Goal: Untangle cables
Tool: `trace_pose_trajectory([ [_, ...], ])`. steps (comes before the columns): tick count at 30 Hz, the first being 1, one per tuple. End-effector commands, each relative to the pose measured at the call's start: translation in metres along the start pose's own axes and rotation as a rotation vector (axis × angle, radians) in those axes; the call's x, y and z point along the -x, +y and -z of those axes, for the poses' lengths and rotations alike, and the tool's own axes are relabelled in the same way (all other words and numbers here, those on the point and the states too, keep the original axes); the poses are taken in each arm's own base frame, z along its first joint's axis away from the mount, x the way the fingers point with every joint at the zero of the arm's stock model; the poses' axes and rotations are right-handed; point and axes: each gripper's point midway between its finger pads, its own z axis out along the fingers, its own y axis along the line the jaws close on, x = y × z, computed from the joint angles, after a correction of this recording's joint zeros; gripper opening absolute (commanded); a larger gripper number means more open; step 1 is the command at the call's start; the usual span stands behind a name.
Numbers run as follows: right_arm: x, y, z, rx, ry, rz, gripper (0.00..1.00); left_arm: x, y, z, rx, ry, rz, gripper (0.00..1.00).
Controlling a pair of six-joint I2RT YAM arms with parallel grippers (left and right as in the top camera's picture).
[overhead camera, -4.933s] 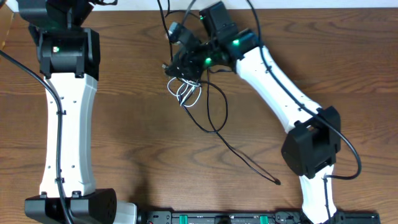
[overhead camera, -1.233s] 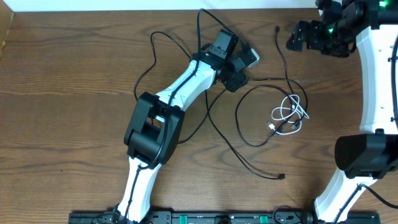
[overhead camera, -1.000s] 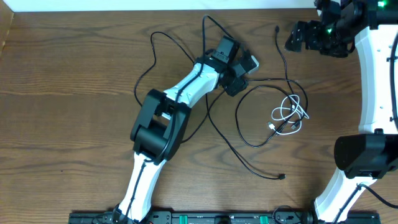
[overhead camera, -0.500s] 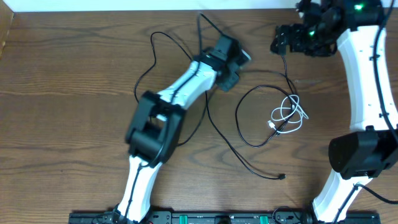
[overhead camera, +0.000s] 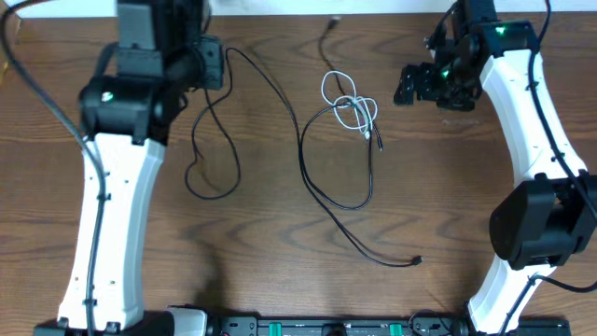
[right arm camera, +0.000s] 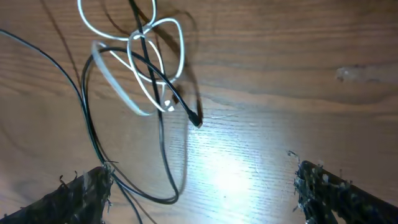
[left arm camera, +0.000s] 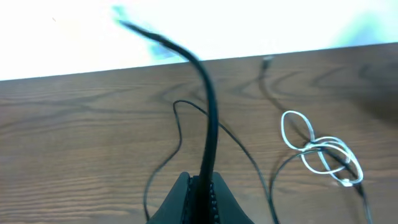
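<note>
My left gripper holds the long black cable and will next lower it over a piece of black cable below, to its right in the overhead view, releasing clear of the cable coil.
A long black cable runs from my left gripper down into a loop at the left of the table. In the left wrist view the left gripper is shut on this black cable, which rises from the jaws toward the back edge. The white cable lies coiled at centre back, with a second black cable threaded through it and trailing to a plug at the front. My right gripper hovers open just right of the coil. From the right wrist, the white cable and a black plug end lie ahead of the right gripper.
The table's back edge meets a white wall close behind the cables. A black plug lies near that edge. My right arm's base link stands at the right front, and my left arm spans the left side.
My left gripper has shut on the black cable and swung far to the left with it. The white coil now lies further back and left. My right gripper has moved a little left.
</note>
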Motion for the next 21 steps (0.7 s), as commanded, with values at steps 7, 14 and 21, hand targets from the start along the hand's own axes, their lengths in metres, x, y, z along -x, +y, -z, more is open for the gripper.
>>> trace_pose_trajectory([
  [7, 0.002, 0.062, -0.030, 0.040, -0.051, 0.122, 0.87, -0.015, -0.020, 0.008, -0.135, 0.059, 0.040, 0.07],
  [14, 0.007, 0.063, -0.041, 0.026, -0.060, 0.071, 0.86, -0.085, -0.025, -0.028, -0.152, 0.372, 0.165, 0.07],
  [21, 0.015, 0.088, -0.042, 0.080, -0.111, 0.094, 0.88, -0.144, -0.024, -0.065, -0.130, 0.641, 0.224, 0.07],
])
